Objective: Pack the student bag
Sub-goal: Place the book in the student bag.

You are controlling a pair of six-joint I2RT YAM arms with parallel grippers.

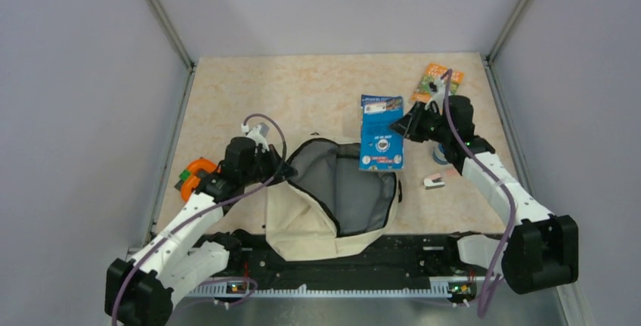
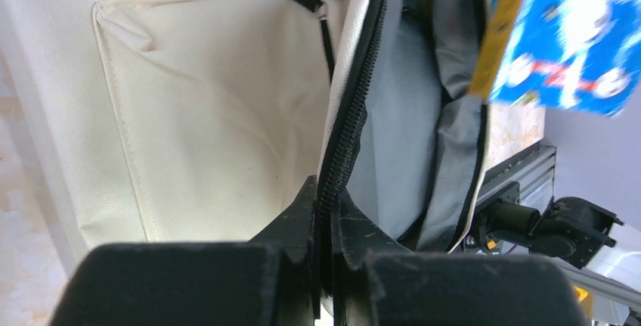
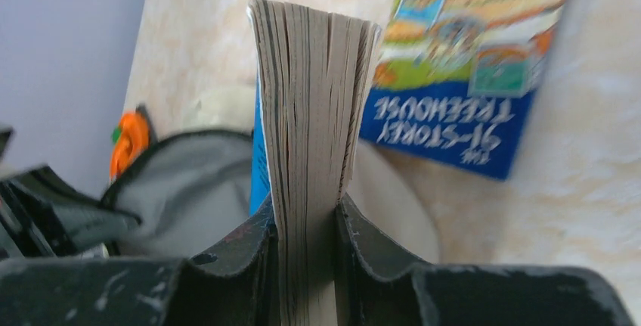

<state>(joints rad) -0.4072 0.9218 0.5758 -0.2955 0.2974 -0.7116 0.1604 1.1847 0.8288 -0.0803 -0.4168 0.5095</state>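
Observation:
The right gripper lowers across into the bag's opening (image 1: 337, 176) (image 3: 195, 188) next, which gapes below it and to its left in the top view, to release the book inside.
The student bag (image 1: 302, 220), cream with black zipper lines and grey lining, lies open in front of the arm bases. My left gripper (image 1: 281, 169) is shut on the zipper edge (image 2: 344, 137) of the bag's mouth, at its left rim; both fingers pinch the black zipper between them (image 2: 330, 205). My right gripper (image 3: 306, 220) is shut on a blue book (image 1: 382, 148), holding it by its page edge (image 3: 314, 114) over the right rim of the bag's opening. In the left wrist view that book (image 2: 567, 38) hangs above the grey lining (image 2: 401, 137).
A second blue book (image 3: 461, 61) lies flat on the table beyond the held one. An orange roll (image 1: 198, 175) sits left of the bag. An orange book (image 1: 438, 80) lies at the back right. A small white item (image 1: 435, 182) lies right of the bag.

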